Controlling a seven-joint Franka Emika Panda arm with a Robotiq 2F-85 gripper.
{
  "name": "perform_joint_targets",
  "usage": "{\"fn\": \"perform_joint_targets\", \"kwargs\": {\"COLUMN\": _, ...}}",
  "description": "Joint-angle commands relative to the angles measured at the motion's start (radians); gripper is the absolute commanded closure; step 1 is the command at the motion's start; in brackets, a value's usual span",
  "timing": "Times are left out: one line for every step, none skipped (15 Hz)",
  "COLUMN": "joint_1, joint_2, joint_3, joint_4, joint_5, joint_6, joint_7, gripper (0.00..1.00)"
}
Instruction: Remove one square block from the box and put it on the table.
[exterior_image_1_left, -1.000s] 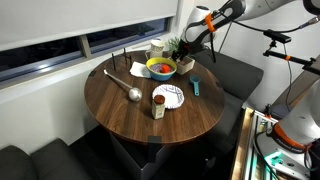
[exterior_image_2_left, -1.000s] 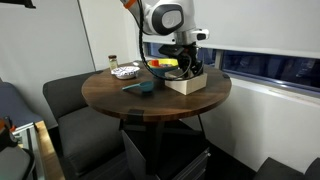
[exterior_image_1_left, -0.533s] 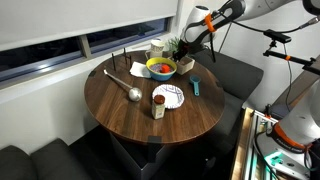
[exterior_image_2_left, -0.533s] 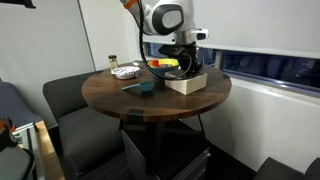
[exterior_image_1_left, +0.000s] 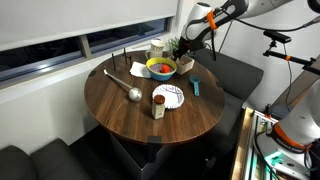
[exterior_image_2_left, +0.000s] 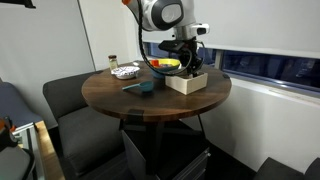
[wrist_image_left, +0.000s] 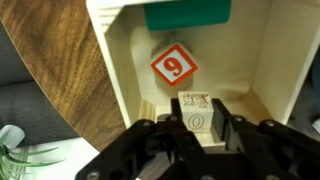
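I need to lift the block in my gripper clear next, move it across toward bare wood between plate and blue object beyond the side of the box, then lower the block and let it go.
In the wrist view my gripper (wrist_image_left: 197, 112) is shut on a pale square block (wrist_image_left: 193, 106) marked with a 0, its dark fingers (wrist_image_left: 173, 112) pressed to both sides. The block is inside the cream box (wrist_image_left: 118, 60), low over its floor. Deeper in the box lie a block with a red diamond and a 9 (wrist_image_left: 173, 66) and a green block (wrist_image_left: 186, 13). In both exterior views the gripper (exterior_image_1_left: 186, 53) (exterior_image_2_left: 190, 68) reaches down into the box (exterior_image_1_left: 187, 66) (exterior_image_2_left: 186, 84) at the edge of the round dark wood table (exterior_image_1_left: 120, 115) (exterior_image_2_left: 115, 95).
A yellow bowl (exterior_image_1_left: 161, 68) of red and blue things stands beside the box. On the table are also a white plate (exterior_image_1_left: 168, 96), a metal ladle (exterior_image_1_left: 127, 88), a small bottle (exterior_image_1_left: 158, 110) and a blue object (exterior_image_1_left: 196, 87). Dark seats ring the table.
The jaws have shut on the 0 block inside the box. The arm has risen slightly.
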Motion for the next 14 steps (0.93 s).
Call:
{"fn": "perform_joint_targets", "kwargs": {"joint_1": -0.004, "joint_2": -0.111, "joint_3": 0.009, "joint_4": -0.074, "joint_5": -0.004, "joint_6": -0.063, "joint_7": 0.01, "gripper": 0.91}}
{"fn": "perform_joint_targets", "kwargs": {"joint_1": -0.002, "joint_2": -0.141, "joint_3": 0.01, "joint_4": -0.095, "joint_5": -0.004, "joint_6": -0.063, "joint_7": 0.008, "gripper": 0.91}}
{"fn": "perform_joint_targets", "kwargs": {"joint_1": 0.0, "joint_2": -0.174, "joint_3": 0.011, "joint_4": -0.119, "joint_5": -0.004, "joint_6": -0.069, "joint_7": 0.01, "gripper": 0.91}}
{"fn": "perform_joint_targets", "kwargs": {"joint_1": 0.005, "joint_2": -0.21, "joint_3": 0.01, "joint_4": -0.147, "joint_5": -0.011, "joint_6": -0.081, "joint_7": 0.019, "gripper": 0.91}}
{"fn": "perform_joint_targets", "kwargs": {"joint_1": 0.01, "joint_2": -0.249, "joint_3": 0.009, "joint_4": -0.176, "joint_5": -0.022, "joint_6": -0.102, "joint_7": 0.031, "gripper": 0.91}}
{"fn": "perform_joint_targets", "kwargs": {"joint_1": 0.013, "joint_2": -0.282, "joint_3": 0.007, "joint_4": -0.201, "joint_5": -0.033, "joint_6": -0.125, "joint_7": 0.044, "gripper": 0.91}}
{"fn": "perform_joint_targets", "kwargs": {"joint_1": 0.015, "joint_2": -0.318, "joint_3": 0.012, "joint_4": -0.232, "joint_5": -0.028, "joint_6": -0.161, "joint_7": 0.042, "gripper": 0.91}}
{"fn": "perform_joint_targets", "kwargs": {"joint_1": 0.018, "joint_2": -0.352, "joint_3": 0.016, "joint_4": -0.262, "joint_5": -0.034, "joint_6": -0.187, "joint_7": 0.05, "gripper": 0.91}}
{"fn": "perform_joint_targets", "kwargs": {"joint_1": 0.022, "joint_2": -0.396, "joint_3": 0.021, "joint_4": -0.3, "joint_5": -0.041, "joint_6": -0.215, "joint_7": 0.06, "gripper": 0.91}}
{"fn": "perform_joint_targets", "kwargs": {"joint_1": 0.025, "joint_2": -0.442, "joint_3": 0.029, "joint_4": -0.339, "joint_5": -0.027, "joint_6": -0.233, "joint_7": 0.051, "gripper": 0.91}}
{"fn": "perform_joint_targets", "kwargs": {"joint_1": 0.029, "joint_2": -0.48, "joint_3": 0.035, "joint_4": -0.371, "joint_5": -0.022, "joint_6": -0.25, "joint_7": 0.05, "gripper": 0.91}}
{"fn": "perform_joint_targets", "kwargs": {"joint_1": 0.037, "joint_2": -0.518, "joint_3": 0.044, "joint_4": -0.403, "joint_5": -0.002, "joint_6": -0.266, "joint_7": 0.03, "gripper": 0.91}}
{"fn": "perform_joint_targets", "kwargs": {"joint_1": 0.05, "joint_2": -0.55, "joint_3": 0.052, "joint_4": -0.43, "joint_5": 0.021, "joint_6": -0.278, "joint_7": 0.01, "gripper": 0.91}}
{"fn": "perform_joint_targets", "kwargs": {"joint_1": 0.064, "joint_2": -0.575, "joint_3": 0.057, "joint_4": -0.451, "joint_5": 0.045, "joint_6": -0.287, "joint_7": -0.007, "gripper": 0.91}}
